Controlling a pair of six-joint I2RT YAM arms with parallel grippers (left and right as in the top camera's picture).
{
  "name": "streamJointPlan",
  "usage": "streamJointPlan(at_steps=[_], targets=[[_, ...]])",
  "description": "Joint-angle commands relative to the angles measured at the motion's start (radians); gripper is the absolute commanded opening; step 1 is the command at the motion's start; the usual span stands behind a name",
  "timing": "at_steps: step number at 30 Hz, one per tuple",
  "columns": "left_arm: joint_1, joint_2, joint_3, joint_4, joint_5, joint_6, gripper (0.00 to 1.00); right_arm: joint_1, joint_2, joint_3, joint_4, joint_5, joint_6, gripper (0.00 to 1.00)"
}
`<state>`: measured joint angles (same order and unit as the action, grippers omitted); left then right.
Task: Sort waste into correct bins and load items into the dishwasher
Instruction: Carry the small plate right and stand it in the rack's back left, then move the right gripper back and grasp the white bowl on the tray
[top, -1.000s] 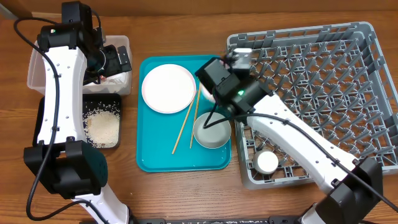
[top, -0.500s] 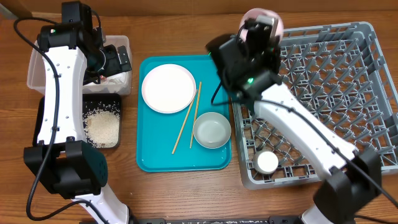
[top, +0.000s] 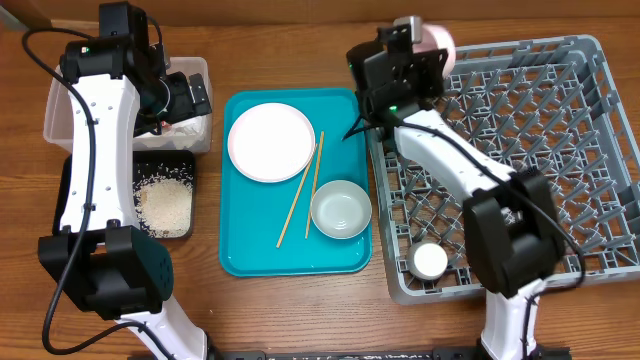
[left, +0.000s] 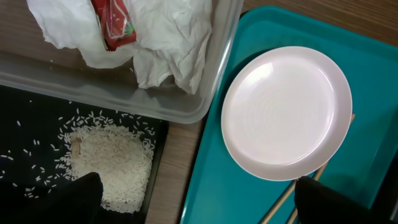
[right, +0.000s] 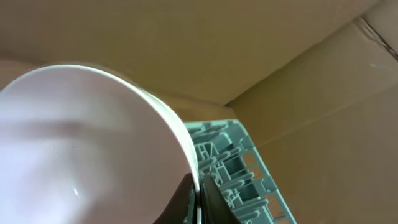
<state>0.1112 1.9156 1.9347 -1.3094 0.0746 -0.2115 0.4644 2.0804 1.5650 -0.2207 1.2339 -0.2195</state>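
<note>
The pale pink plate still hangs above the rack (top: 520, 130). My right gripper needs to go down next toward the rack's far corner by the teal tray and let go of the plate's rim.
My right gripper (top: 412, 42) is shut on the rim of a pale pink plate (top: 441, 40), held on edge above the far left corner of the grey dish rack (top: 520, 130). The right wrist view shows the fingers (right: 198, 200) pinching the plate (right: 81, 143) over the rack (right: 236, 162). My left gripper (top: 185, 95) is open and empty (left: 199, 196) above the clear tub (left: 186, 115), which holds a napkin (left: 174, 43) and a red wrapper (left: 115, 25). Rice (top: 165, 205) lies in the black tray (top: 187, 160). A white cup (top: 431, 261) stands in the rack.
The teal tray (top: 240, 255) holds the larger plate (top: 271, 141), a pale bowl (top: 340, 209) and two chopsticks (top: 298, 205). A cardboard wall stands behind the rack (right: 298, 62). Bare wooden table lies along the front edge.
My right gripper has carried the pink plate from above the teal tray's right side back to the rack's far left corner. The left arm has not moved.
</note>
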Motion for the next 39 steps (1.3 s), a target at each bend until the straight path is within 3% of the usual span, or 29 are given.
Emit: streamJointPlan(at_steps=[1, 14, 16, 18, 19, 23, 29, 32, 35, 38, 39], targets=[[0.0, 0.001, 0.021, 0.002, 0.003, -0.006, 1.0, 0.0, 0.054, 0.01, 0.006, 0.007, -0.047, 0.04], [0.0, 0.001, 0.021, 0.002, 0.003, -0.006, 1.0, 0.082, 0.062, 0.008, -0.091, -0.035, -0.035, 0.04], [0.0, 0.001, 0.021, 0.002, 0.003, -0.006, 1.0, 0.093, 0.062, 0.008, -0.121, -0.035, -0.021, 0.2], [0.0, 0.001, 0.021, 0.002, 0.003, -0.006, 1.0, 0.106, 0.062, 0.008, -0.145, -0.035, -0.012, 0.47], [0.0, 0.001, 0.021, 0.002, 0.003, -0.006, 1.0, 0.113, 0.062, 0.008, -0.153, -0.034, -0.012, 0.54], [0.0, 0.001, 0.021, 0.002, 0.003, -0.006, 1.0, 0.148, 0.055, 0.008, -0.155, -0.001, -0.012, 0.72], [0.0, 0.001, 0.021, 0.002, 0.003, -0.006, 1.0, 0.19, -0.026, 0.011, -0.158, 0.006, -0.003, 0.81], [0.0, 0.001, 0.021, 0.002, 0.003, -0.006, 1.0, 0.21, -0.108, 0.024, -0.223, -0.039, 0.064, 0.84], [0.0, 0.001, 0.021, 0.002, 0.003, -0.006, 1.0, 0.234, -0.221, 0.054, -0.459, -0.256, 0.284, 0.84], [0.0, 0.001, 0.021, 0.002, 0.003, -0.006, 1.0, 0.238, -0.302, 0.072, -0.673, -0.613, 0.579, 0.99], [0.0, 0.002, 0.021, 0.002, 0.003, -0.006, 1.0, 0.238, -0.323, 0.072, -0.728, -0.771, 0.688, 1.0]])
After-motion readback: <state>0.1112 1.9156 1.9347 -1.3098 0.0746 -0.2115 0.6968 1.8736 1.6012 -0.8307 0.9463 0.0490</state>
